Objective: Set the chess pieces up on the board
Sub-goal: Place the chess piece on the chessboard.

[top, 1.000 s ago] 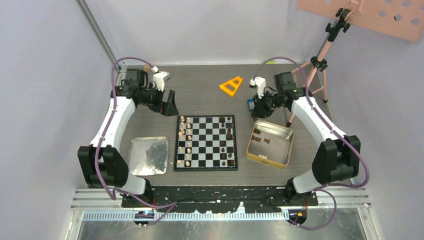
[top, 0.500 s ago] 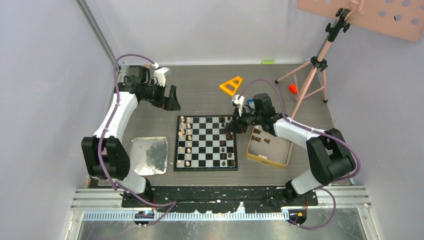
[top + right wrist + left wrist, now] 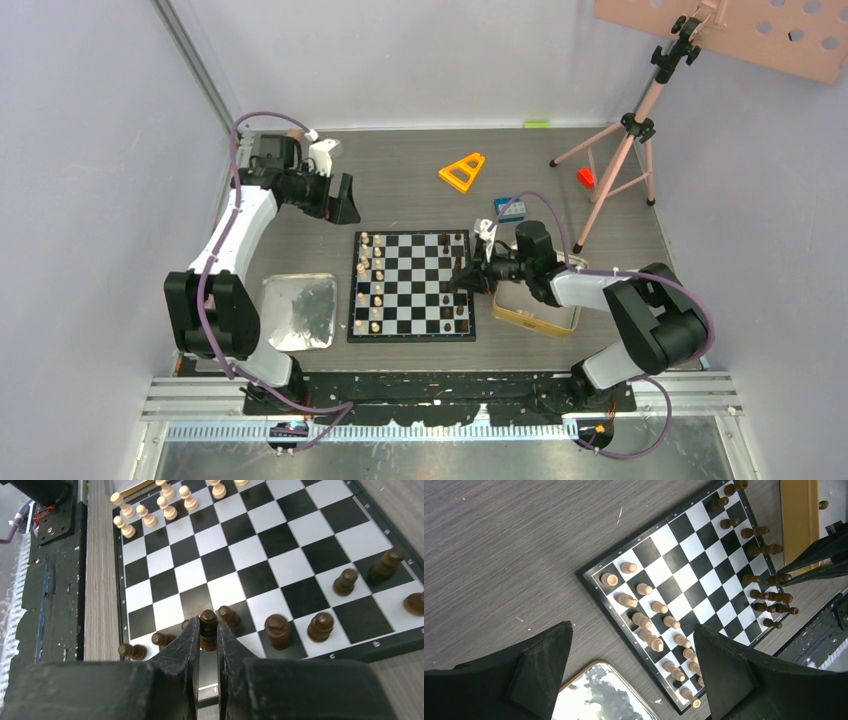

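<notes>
I need to move my right gripper back and down next, then release the dark piece in the gap beside the near-end pieces in the board's row by the tin.
The board [image 3: 415, 290] lies flat mid-table. Light chess pieces [image 3: 372, 285] fill its two left columns; dark pieces [image 3: 460, 310] stand along its right side. My right gripper [image 3: 463, 280] is low over the board's right edge and shut on a dark piece [image 3: 208, 622], held upright between the fingertips [image 3: 192, 630] just above the near squares, with other dark pieces [image 3: 277, 630] beside it. My left gripper [image 3: 345, 205] hangs open above the table behind the board's far left corner. In its wrist view the light pieces [image 3: 644, 620] show between the spread fingers [image 3: 539, 665].
A gold-rimmed tin [image 3: 535, 325] sits right of the board, partly under my right arm. A silver tray [image 3: 297, 312] lies to the board's left. Behind stand an orange triangle [image 3: 462, 171], a blue brick [image 3: 510, 208] and a tripod [image 3: 620, 150].
My right arm has swung from behind the tin down to the board's right edge, still shut. The left arm has barely shifted and stays open.
</notes>
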You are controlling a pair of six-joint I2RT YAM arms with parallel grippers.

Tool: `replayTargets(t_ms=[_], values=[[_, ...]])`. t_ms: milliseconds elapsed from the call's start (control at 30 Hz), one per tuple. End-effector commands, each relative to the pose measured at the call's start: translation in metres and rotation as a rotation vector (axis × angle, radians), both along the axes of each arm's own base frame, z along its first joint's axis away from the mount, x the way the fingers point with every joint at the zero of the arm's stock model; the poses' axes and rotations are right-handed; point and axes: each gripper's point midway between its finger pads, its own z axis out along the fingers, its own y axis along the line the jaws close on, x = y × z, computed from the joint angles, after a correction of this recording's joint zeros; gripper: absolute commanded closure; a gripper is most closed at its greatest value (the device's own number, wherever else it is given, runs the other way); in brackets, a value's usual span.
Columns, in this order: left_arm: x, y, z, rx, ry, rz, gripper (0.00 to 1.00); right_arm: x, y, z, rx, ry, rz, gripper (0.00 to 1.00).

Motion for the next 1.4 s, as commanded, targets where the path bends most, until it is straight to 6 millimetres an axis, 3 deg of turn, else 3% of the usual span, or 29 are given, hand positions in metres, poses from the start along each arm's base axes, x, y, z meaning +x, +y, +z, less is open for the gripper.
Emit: replayTargets(t_ms=[0, 167, 567, 1133, 1367], values=[[0.001, 0.004, 0.013, 0.017, -0.070, 0.011, 0.06, -0.006, 0.003, 0.020, 0.074, -0.103, 0.024, 0.94], [0.000, 0.006, 0.011, 0.026, -0.075, 0.017, 0.06, -0.017, -0.004, 0.009, 0.046, -0.125, 0.032, 0.94], [-0.002, 0.006, 0.011, 0.030, -0.081, 0.018, 0.06, -0.015, -0.007, -0.003, 0.006, -0.145, 0.024, 0.93], [-0.007, 0.007, 0.009, 0.033, -0.083, 0.013, 0.06, -0.026, -0.009, -0.018, -0.061, -0.163, 0.049, 0.79], [-0.008, 0.007, 0.010, 0.035, -0.088, 0.012, 0.05, -0.028, -0.011, -0.020, -0.083, -0.182, 0.049, 0.69]])
